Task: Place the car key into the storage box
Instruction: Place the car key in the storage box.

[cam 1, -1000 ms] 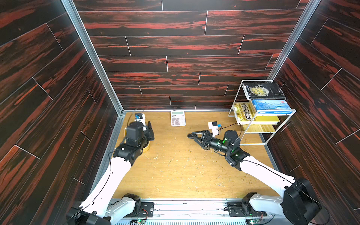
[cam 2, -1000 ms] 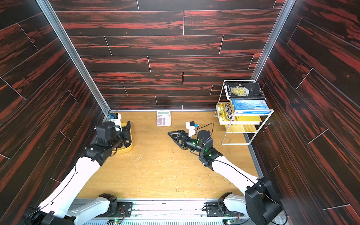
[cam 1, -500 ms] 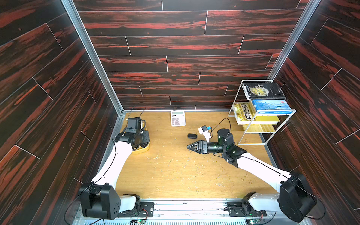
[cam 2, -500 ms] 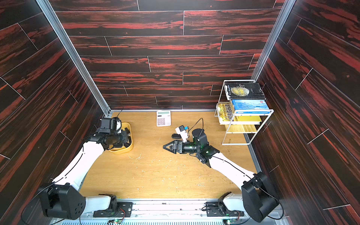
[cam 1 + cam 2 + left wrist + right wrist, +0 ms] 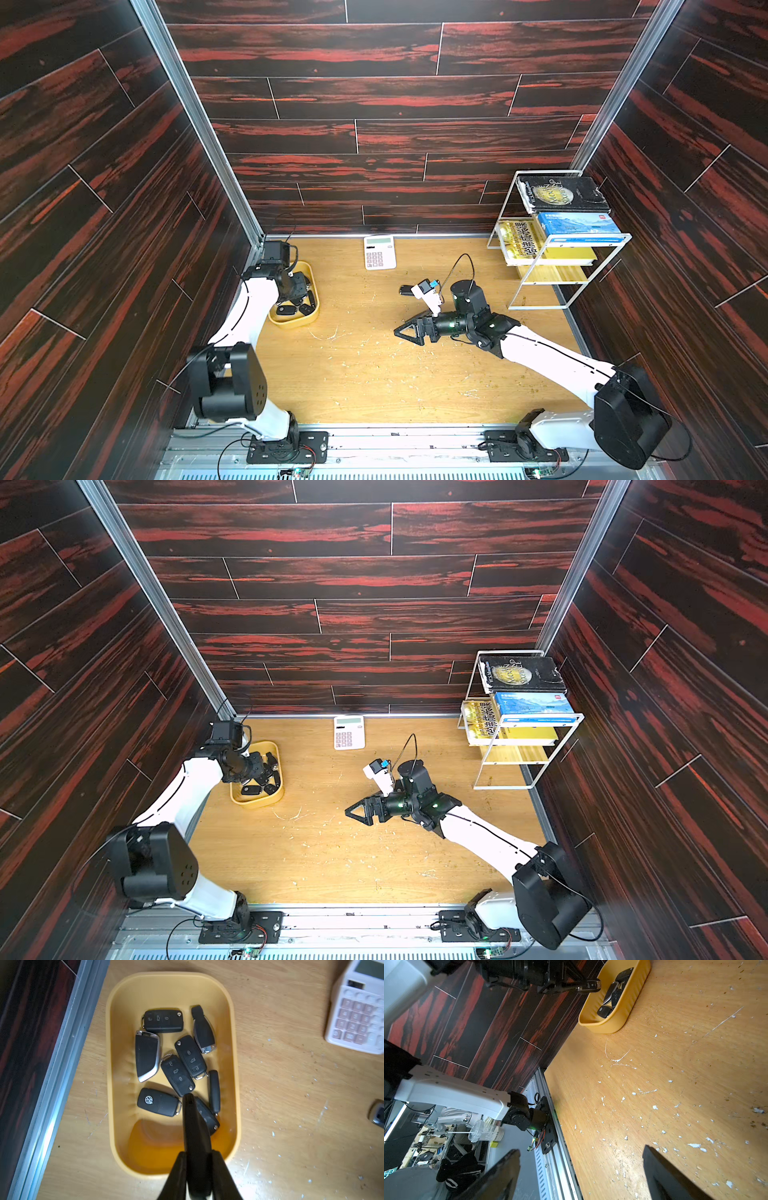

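The box's middle keys lie below my left gripper and outward of it. It should lower outward onto them next, clear of the box's rim, and release the car key.
The storage box (image 5: 172,978) is a shallow yellow tray at the table's left side, seen in both top views (image 5: 314,316) (image 5: 279,793) and in the right wrist view (image 5: 612,1022). Several black car keys lie inside it. My left gripper (image 5: 197,1159) hovers over the box's near end, shut on another black car key (image 5: 194,1126) that sticks out past its fingertips. It also shows in a top view (image 5: 305,291). My right gripper (image 5: 405,332) (image 5: 581,1151) is open and empty, low over the table's middle. One more car key (image 5: 406,289) lies on the table behind it.
A white calculator (image 5: 379,252) lies at the back centre. A white wire book rack (image 5: 557,241) with books stands at the back right. Dark wood-pattern walls close in the left, back and right sides. Small white flecks litter the tabletop.
My right gripper has drawn back toward the front, away from the key lying on the table. My left arm's elbow has folded back while its gripper stays over the box with its key.
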`<control>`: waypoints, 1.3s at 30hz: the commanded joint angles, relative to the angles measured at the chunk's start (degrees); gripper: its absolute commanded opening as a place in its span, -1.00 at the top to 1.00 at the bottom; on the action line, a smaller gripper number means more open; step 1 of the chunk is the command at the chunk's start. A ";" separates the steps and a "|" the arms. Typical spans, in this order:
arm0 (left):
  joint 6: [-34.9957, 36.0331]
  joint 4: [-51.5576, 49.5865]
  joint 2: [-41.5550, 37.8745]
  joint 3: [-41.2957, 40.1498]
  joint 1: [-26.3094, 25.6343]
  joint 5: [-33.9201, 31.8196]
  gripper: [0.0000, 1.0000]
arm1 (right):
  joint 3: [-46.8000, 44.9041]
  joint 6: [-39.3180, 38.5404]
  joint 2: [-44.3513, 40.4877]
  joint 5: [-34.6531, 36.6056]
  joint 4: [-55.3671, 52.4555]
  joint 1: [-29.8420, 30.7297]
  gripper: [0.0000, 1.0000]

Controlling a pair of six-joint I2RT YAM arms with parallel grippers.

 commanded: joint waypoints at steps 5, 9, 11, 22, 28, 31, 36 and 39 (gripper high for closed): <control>-0.02 -0.27 7.72 5.62 1.43 -0.90 1.00 | 0.15 -2.05 -0.74 1.16 -0.10 0.59 -0.92; 0.89 -1.56 13.32 9.47 1.89 -2.24 1.00 | -0.52 -1.88 -1.16 1.21 0.25 0.68 -0.92; 1.29 -1.24 14.67 10.63 2.03 -3.22 1.00 | -1.02 -1.74 -1.10 1.22 0.66 0.61 -0.92; 2.97 -2.66 21.87 16.45 4.08 -5.62 1.00 | -2.87 -1.13 -1.84 0.33 1.51 0.84 -0.87; 2.79 -3.32 24.37 17.81 4.80 -3.69 0.68 | -3.62 -0.48 -2.38 0.11 2.04 1.03 -0.85; 2.78 -3.67 25.15 18.49 5.01 -1.91 0.35 | -3.71 -0.21 -2.48 0.28 2.13 1.10 -0.86; 2.49 -4.38 25.96 18.87 5.09 0.46 -0.22 | -3.71 -0.11 -2.33 0.54 2.11 1.12 -0.86; 2.38 -4.75 25.57 18.28 5.26 1.63 -0.35 | -3.72 -0.13 -2.30 0.64 2.05 1.05 -0.87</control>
